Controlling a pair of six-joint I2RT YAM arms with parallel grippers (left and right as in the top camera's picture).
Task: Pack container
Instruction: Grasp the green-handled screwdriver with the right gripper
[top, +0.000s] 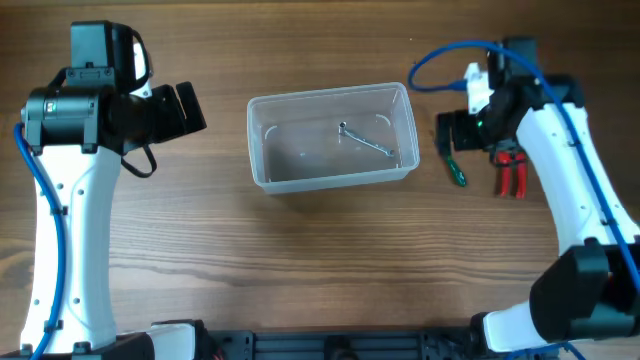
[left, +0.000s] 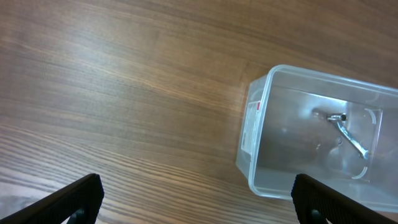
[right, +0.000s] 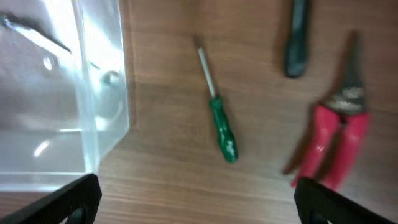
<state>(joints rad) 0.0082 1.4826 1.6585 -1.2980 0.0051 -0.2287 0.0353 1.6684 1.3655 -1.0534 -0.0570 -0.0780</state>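
Note:
My right gripper goes down open onto the screwdriver's green handle (top: 457, 173) (right: 223, 129) next and closes on it, since the handle lies below on the tabletop.
The clear plastic container (top: 330, 175) stands mid-table with a metal wrench (top: 366, 140) lying inside; it also shows in the left wrist view (left: 255, 124) and at the left of the right wrist view (right: 93, 124). A green-handled screwdriver (top: 456, 170) (right: 221, 127) and red-handled pliers (top: 513, 172) (right: 333, 146) lie on the table right of the container. My right gripper (right: 196, 205) is open and empty, hovering above the table just short of the screwdriver. My left gripper (left: 196, 199) is open and empty, above bare table left of the container.
A dark tool handle (right: 297, 37) lies on the table beyond the pliers. A blue cable (top: 440, 65) loops off the right arm near the container's far right corner.

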